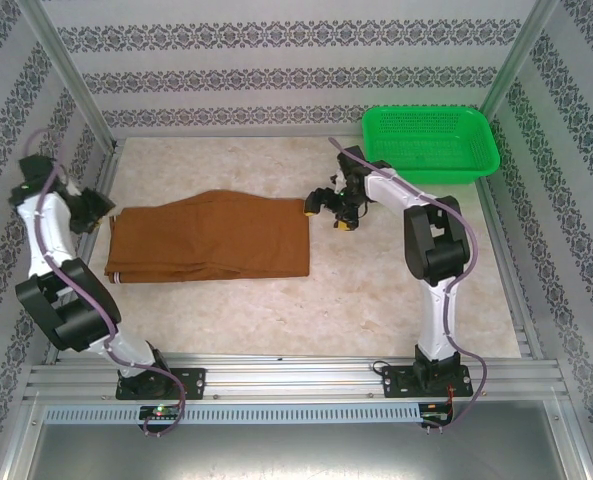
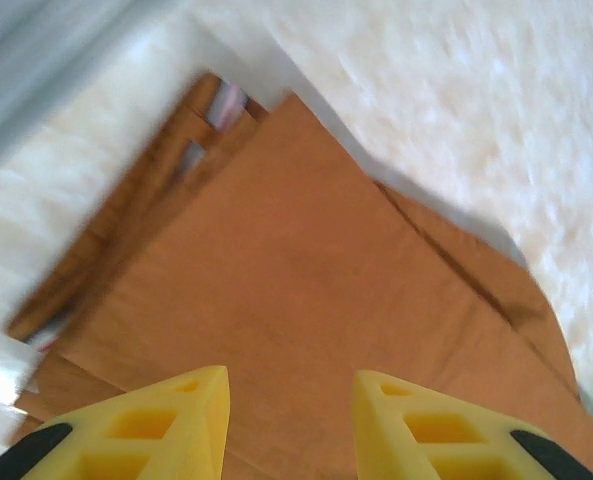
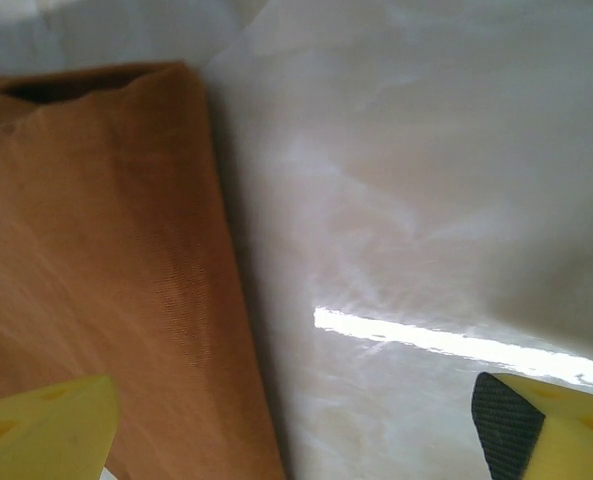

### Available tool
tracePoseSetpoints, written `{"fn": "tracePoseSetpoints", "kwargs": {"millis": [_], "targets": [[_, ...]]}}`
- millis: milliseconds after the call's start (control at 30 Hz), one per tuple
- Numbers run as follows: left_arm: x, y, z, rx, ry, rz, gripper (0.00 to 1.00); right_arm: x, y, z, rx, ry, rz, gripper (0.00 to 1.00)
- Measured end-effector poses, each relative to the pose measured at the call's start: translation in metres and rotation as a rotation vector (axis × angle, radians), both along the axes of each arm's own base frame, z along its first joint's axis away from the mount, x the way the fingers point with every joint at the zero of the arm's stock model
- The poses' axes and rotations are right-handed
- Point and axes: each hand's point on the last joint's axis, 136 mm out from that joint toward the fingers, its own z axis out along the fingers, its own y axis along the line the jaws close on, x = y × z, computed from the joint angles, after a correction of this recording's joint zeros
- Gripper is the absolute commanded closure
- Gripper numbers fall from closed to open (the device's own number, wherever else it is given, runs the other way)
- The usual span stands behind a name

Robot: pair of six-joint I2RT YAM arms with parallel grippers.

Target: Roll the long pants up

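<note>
The right gripper lowers outward and toward the pants (image 1: 211,238) next, whose far leg-end corner (image 1: 303,201) lies below and outward of it. One finger of the gripper overhangs bare table.
The long pants (image 1: 211,238) lie folded flat, rust-brown, on the left half of the table, with the waistband end at the left and the folded-over middle of the legs at the right. My left gripper (image 1: 104,214) hovers at the waistband end. In the left wrist view its yellow fingertips (image 2: 201,385) stand apart over the cloth (image 2: 306,250), and the gripper (image 2: 291,378) holds nothing. My right gripper (image 1: 328,210) is at the pants' right edge, wide open (image 3: 294,385). One fingertip (image 3: 66,410) is over the cloth (image 3: 106,250) and the other is over bare table.
A green plastic basket (image 1: 431,140) sits at the back right corner. The pale marble-look tabletop (image 1: 376,300) stretches in front of and to the right of the pants. Metal frame posts and patterned walls close in the sides and back.
</note>
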Motion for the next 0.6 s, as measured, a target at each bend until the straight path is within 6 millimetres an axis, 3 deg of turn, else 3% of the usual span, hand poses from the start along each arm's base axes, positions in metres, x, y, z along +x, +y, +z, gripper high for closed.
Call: {"fn": "tracePoseSetpoints", "kwargs": {"millis": [67,200,400,600], "targets": [[0.002,-0.030,-0.016,-0.020,0.012,-0.054,0.76,0.001,0.007,-0.004,-0.014,-0.006,0.025,0.18],[0.003,-0.073,-0.067,-0.089,0.084,-0.114,0.76,0.004,0.011,-0.014,-0.048,-0.010,0.055,0.23],[0.021,-0.095,-0.124,-0.129,0.184,-0.160,0.78,0.019,0.012,-0.027,-0.071,-0.018,0.057,0.24],[0.037,-0.108,-0.146,-0.116,0.226,-0.201,0.81,0.038,0.023,-0.025,-0.033,-0.048,0.049,0.28]]}}
